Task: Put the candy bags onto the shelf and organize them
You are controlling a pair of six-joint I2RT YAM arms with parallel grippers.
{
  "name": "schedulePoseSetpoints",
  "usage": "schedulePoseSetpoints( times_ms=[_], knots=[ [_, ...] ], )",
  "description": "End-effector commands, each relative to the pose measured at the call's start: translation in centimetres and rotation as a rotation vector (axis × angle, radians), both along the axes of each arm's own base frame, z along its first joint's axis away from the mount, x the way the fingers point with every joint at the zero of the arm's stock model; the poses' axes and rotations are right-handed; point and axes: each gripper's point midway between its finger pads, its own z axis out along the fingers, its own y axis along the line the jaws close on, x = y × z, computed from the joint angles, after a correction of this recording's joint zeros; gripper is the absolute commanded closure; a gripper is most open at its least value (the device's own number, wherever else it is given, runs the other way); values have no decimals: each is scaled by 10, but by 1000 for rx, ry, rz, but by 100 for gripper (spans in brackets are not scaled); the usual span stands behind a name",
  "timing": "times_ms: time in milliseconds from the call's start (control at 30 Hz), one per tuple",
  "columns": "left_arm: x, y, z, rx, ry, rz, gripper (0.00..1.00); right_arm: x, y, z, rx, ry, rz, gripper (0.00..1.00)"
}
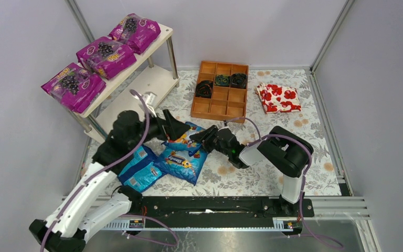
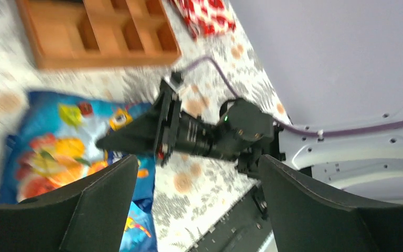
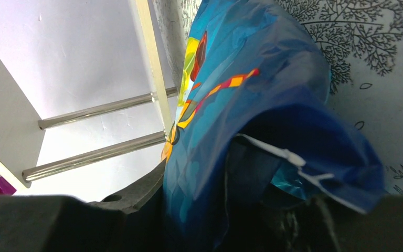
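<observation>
The lower board's far end [image 1: 155, 85] lies to my right gripper's left in the top view, so it will next move outward toward the shelf and release the blue bag there.
The shelf [image 1: 152, 79] stands at the far left, with three purple candy bags [image 1: 105, 55] in a row on its top board and its lower board bare. Two blue candy bags lie on the table in front of it, and a third is held up above the table. My right gripper [image 1: 203, 137] is shut on the edge of the farthest blue bag [image 1: 189, 132], which fills the right wrist view [image 3: 241, 105] between the fingers [image 3: 136, 194]. My left gripper [image 1: 177, 126] is open and empty well above that same bag's left side. In the left wrist view [image 2: 199, 210] its jaws stand wide apart, facing the right gripper [image 2: 136, 134].
Two more blue bags [image 1: 181, 163] [image 1: 139, 169] lie near the left arm. An orange-brown compartment tray [image 1: 220, 100] with dark items sits at the back centre. A folded white cloth with red flowers [image 1: 278, 97] lies to its right. The shelf's metal legs [image 3: 94, 110] are close to the held bag.
</observation>
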Motion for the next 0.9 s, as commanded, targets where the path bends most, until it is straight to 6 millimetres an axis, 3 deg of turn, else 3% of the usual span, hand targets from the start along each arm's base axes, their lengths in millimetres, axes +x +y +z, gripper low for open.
schedulePoseSetpoints(
  times_ms=[0, 133, 333, 467, 600, 733, 867],
  knots=[
    [11, 41, 63, 197, -288, 117, 9, 14, 20, 68, 100, -180, 26, 74],
    [11, 58, 117, 196, -425, 201, 8, 15, 24, 91, 76, -246, 45, 75],
    [9, 50, 160, 115, -528, 203, 8, 19, 41, 128, 61, -332, 110, 77],
    [4, 42, 173, 94, -555, 174, 7, 27, 63, 159, 79, -399, 158, 78],
    [0, 44, 175, 85, -563, 179, 6, 44, 79, 177, 79, -437, 162, 78],
    [0, 51, 173, 92, -560, 223, 6, 69, 102, 194, 119, -464, 168, 78],
    [-5, 54, 179, 66, -545, 239, 6, 106, 122, 194, 120, -485, 153, 78]
  ],
)
